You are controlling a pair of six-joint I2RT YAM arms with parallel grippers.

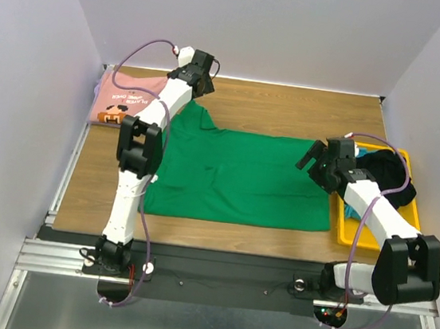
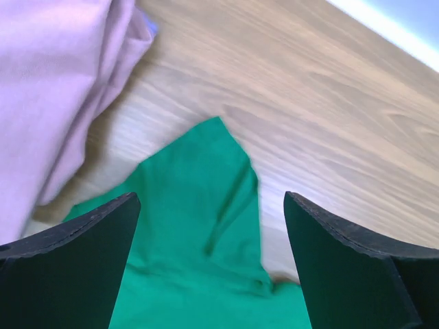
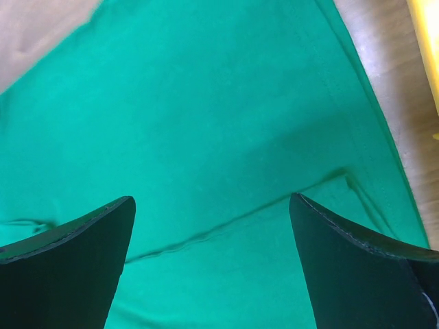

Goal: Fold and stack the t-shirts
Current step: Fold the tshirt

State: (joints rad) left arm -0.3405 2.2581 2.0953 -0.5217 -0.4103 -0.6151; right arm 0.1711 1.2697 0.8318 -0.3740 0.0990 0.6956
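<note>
Next, the left gripper comes down open onto the green sleeve tip (image 2: pixel 212 135) and closes, since that tip lies flat below it, clear of the pink cloth (image 2: pixel 55 89).
The green t-shirt (image 1: pixel 242 177) lies spread flat across the middle of the table, one sleeve pointing to the far left. The pink t-shirt (image 1: pixel 123 100) lies folded at the far left corner, its graphic showing. My left gripper (image 1: pixel 206 79) is open and empty above the green sleeve tip (image 2: pixel 206 199), with the pink cloth (image 2: pixel 55 89) to its left. My right gripper (image 1: pixel 311 158) is open and empty above the green shirt's right part (image 3: pixel 219 123), where a long crease runs across.
A yellow tray (image 1: pixel 371 239) at the right edge holds dark and teal cloth (image 1: pixel 383 172); its edge shows in the right wrist view (image 3: pixel 426 41). Bare wood (image 2: pixel 329 103) lies behind the shirt. Walls close in on three sides.
</note>
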